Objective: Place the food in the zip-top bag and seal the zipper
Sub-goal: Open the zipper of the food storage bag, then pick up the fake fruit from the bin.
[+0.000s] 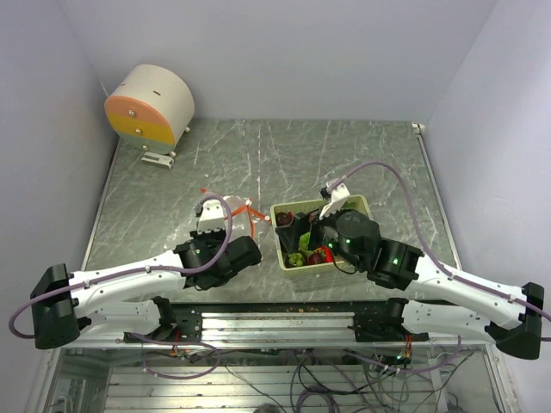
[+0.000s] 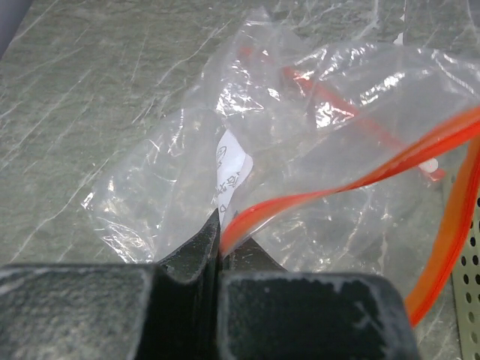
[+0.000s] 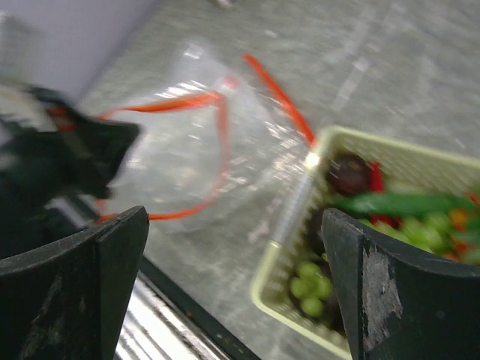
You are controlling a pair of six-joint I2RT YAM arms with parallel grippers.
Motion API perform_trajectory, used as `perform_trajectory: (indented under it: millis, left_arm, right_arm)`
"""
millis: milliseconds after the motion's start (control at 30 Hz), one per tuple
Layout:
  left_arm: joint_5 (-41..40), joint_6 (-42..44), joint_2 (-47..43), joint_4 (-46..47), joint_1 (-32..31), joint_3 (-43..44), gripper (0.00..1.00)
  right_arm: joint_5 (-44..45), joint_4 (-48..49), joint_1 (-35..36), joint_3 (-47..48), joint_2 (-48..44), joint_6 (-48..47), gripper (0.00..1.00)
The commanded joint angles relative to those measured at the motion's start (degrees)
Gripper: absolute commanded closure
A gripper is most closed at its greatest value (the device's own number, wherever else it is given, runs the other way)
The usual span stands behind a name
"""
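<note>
My right gripper moves across and down to the basket's end farthest from the bag next, since that end lies below it, to its right in the top view.
The clear zip-top bag [image 2: 225,135] lies crumpled on the table left of the basket, also seen as the bag [image 1: 231,205] and the bag [image 3: 187,142]. My left gripper [image 2: 223,238] is shut on the orange-red zipper [image 2: 360,176] at the bag's near corner; from above, the left gripper [image 1: 208,232] sits at the bag's near edge. The food stays in the pale green basket [image 3: 296,225]: green grapes [image 3: 311,281], a dark purple piece [image 3: 351,172], a green pod [image 3: 405,204], red pieces [image 1: 320,255]. My right gripper [image 3: 234,217] is open and empty above the basket's left rim, seen from above as the right gripper [image 1: 303,237].
The basket [image 1: 357,206] stands right of centre. A round cream and orange device [image 1: 151,107] sits at the far left corner. A metal rail [image 1: 284,318] runs along the table's near edge. Walls close in on both sides.
</note>
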Motion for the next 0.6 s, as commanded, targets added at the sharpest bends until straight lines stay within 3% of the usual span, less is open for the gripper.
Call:
perform_trajectory:
  millis: [0, 267, 467, 567]
  left_arm:
    - [-2.6, -1.5, -2.7, 2.3, 0.2, 0.0, 0.93]
    - [-0.2, 4.4, -10.9, 10.8, 0.2, -4.4, 0.93]
    - [1.5, 8.7, -15.4, 15.3, 0.2, -6.1, 0.93]
    - [1.6, 9.5, -16.8, 15.8, 0.2, -6.6, 0.93]
  right_arm:
    - [20.6, -17.0, -0.3, -0.8, 1.1, 11.5, 0.00]
    - [25.5, -22.6, -4.0, 0.0, 6.2, 18.6, 0.00]
    - [11.6, -19.9, -16.2, -3.1, 9.1, 16.4, 0.00]
    - [12.5, -24.8, -18.6, -2.2, 9.6, 18.1, 0.00]
